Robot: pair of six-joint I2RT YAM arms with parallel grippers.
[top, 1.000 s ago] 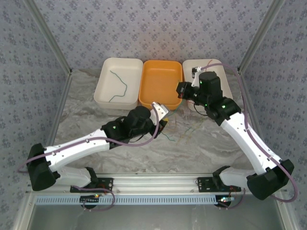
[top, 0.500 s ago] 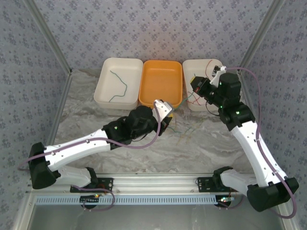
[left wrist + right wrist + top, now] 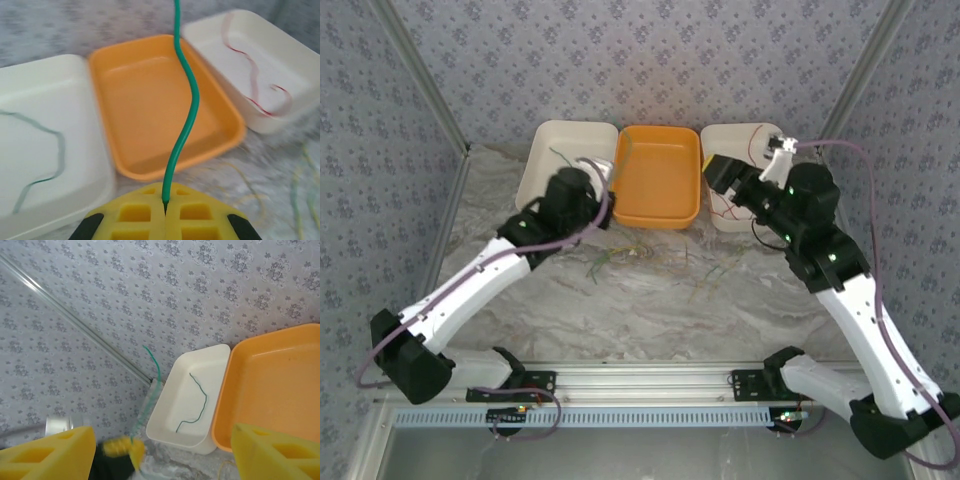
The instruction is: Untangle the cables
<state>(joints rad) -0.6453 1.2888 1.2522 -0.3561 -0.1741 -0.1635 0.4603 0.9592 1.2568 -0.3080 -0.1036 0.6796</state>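
My left gripper lowers outward over the white tray next, since the tray lies below and outward of it, and releases the cable where another green one already lies.
My left gripper (image 3: 165,206) is shut on the end of a green cable (image 3: 186,107) that rises straight up from the yellow fingers (image 3: 195,220). From above, this gripper (image 3: 607,176) hangs over the seam between the left white tray (image 3: 542,200) and the orange tray (image 3: 656,175). A dark green cable (image 3: 55,160) lies in the left tray. A red cable (image 3: 252,82) lies in the right white tray (image 3: 295,60). My right gripper (image 3: 162,452) stands open and holds nothing, beside the right tray (image 3: 720,140). Yellow-green cables (image 3: 605,258) lie loose on the table.
The orange tray (image 3: 150,100) holds nothing. More thin yellow-green strands (image 3: 708,276) lie on the marble tabletop in front of the right tray. Patterned walls and metal frame posts (image 3: 425,90) close in the back and sides.
My left arm swung left and back, carrying the green cable from the table's middle to the trays. My right gripper opened at the right tray, where the red cable now lies.
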